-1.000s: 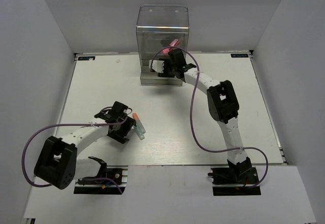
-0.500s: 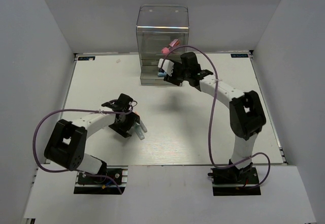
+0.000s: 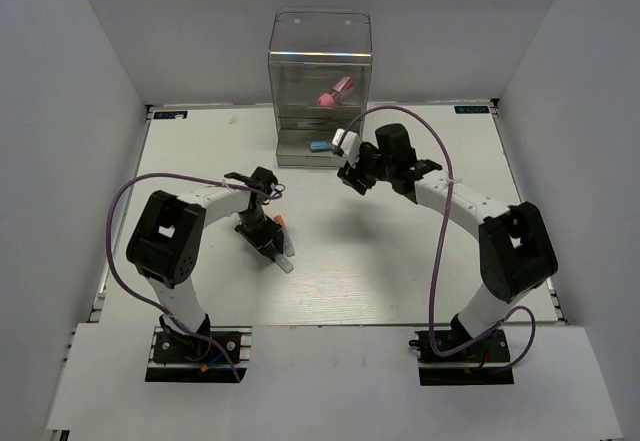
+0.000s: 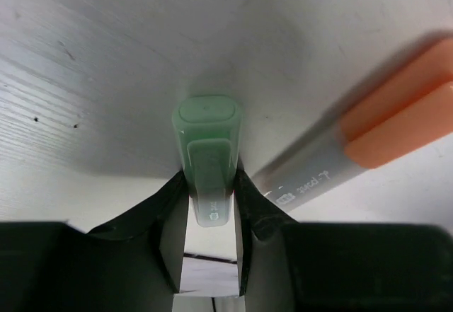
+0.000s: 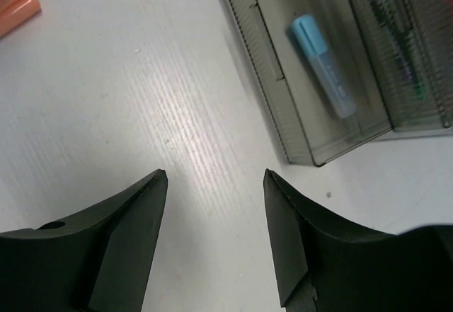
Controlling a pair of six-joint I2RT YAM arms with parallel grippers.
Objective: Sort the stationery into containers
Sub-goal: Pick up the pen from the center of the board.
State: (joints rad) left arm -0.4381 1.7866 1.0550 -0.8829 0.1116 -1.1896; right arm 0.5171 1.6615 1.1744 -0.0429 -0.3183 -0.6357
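Observation:
The teal-capped marker should go outward over the pulled-out bottom drawer next, so I should lift my left gripper, carry it there and release it. A blue-capped marker is already inside the drawer.
In the left wrist view my left gripper (image 4: 210,177) is shut on a teal-capped marker (image 4: 207,131) that lies on the white table. An orange-capped marker (image 4: 396,114) lies right beside it, touching the outside of the right finger. From above, the left gripper (image 3: 262,231) sits over both markers (image 3: 282,246). My right gripper (image 3: 350,168) hangs open and empty in front of the transparent box of drawers (image 3: 320,56). The pulled-out bottom drawer (image 5: 272,93) holds a blue-capped marker (image 5: 324,64). A pink piece (image 3: 333,93) lies in an upper drawer.
Thin dark pens (image 5: 403,43) show through the grey walls at the upper right of the right wrist view. The orange cap (image 5: 14,4) shows at that view's top left. Grey walls close in the table on both sides and at the back.
My left gripper has swung right over the two markers and closed on the teal-capped one. My right gripper has drawn back from the drawers toward the table's middle, still open.

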